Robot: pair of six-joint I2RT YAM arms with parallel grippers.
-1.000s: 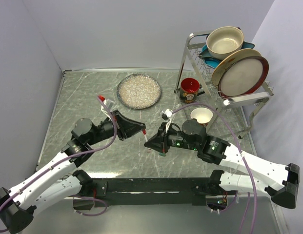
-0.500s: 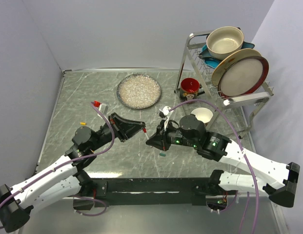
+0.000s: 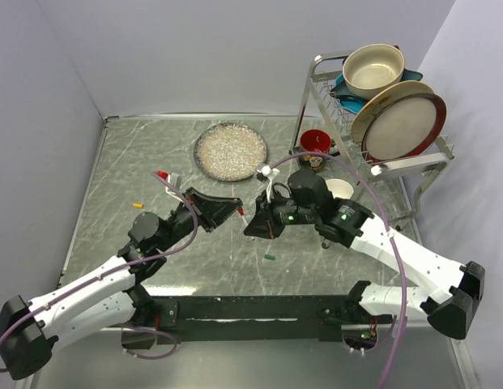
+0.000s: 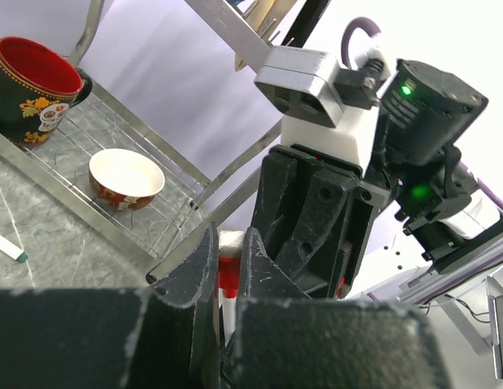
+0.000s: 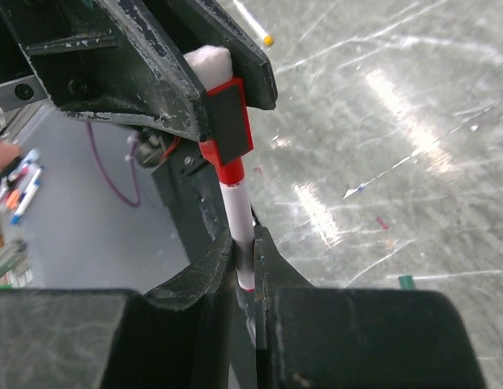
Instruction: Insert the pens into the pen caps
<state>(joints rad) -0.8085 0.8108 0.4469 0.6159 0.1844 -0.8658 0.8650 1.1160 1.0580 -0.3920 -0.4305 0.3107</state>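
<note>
My left gripper needs to tip downward next and lower the red cap point(image 4: 228, 275) onto bare tabletop beside the green cap to release it, as that spot is below.
My left gripper point(image 3: 235, 212) point(image 4: 228, 243) is shut on the red pen cap point(image 4: 228, 275) point(image 5: 232, 168). My right gripper point(image 3: 253, 227) point(image 5: 245, 243) is shut on a white pen barrel point(image 5: 239, 219). It holds the pen's red end up in the cap, above the table's middle. The two grippers face each other, almost touching. A dark green cap point(image 3: 269, 256) point(image 5: 407, 281) lies on the table below them. A white pen with a green tip point(image 4: 8, 247) lies near the rack. A white pen with a yellow end point(image 5: 255, 24) lies at the far left point(image 3: 138, 205).
A glittery round plate point(image 3: 230, 151) lies at the back centre. A metal dish rack point(image 3: 397, 166) with a bowl and plates stands at the back right. A red mug point(image 3: 316, 146) point(image 4: 32, 89) and a small white bowl point(image 3: 342, 191) point(image 4: 125, 178) sit on its lower shelf.
My right gripper has moved a little away from the near edge and stayed close to the left gripper, so pen and red cap still meet. The green cap lies uncovered on the table.
</note>
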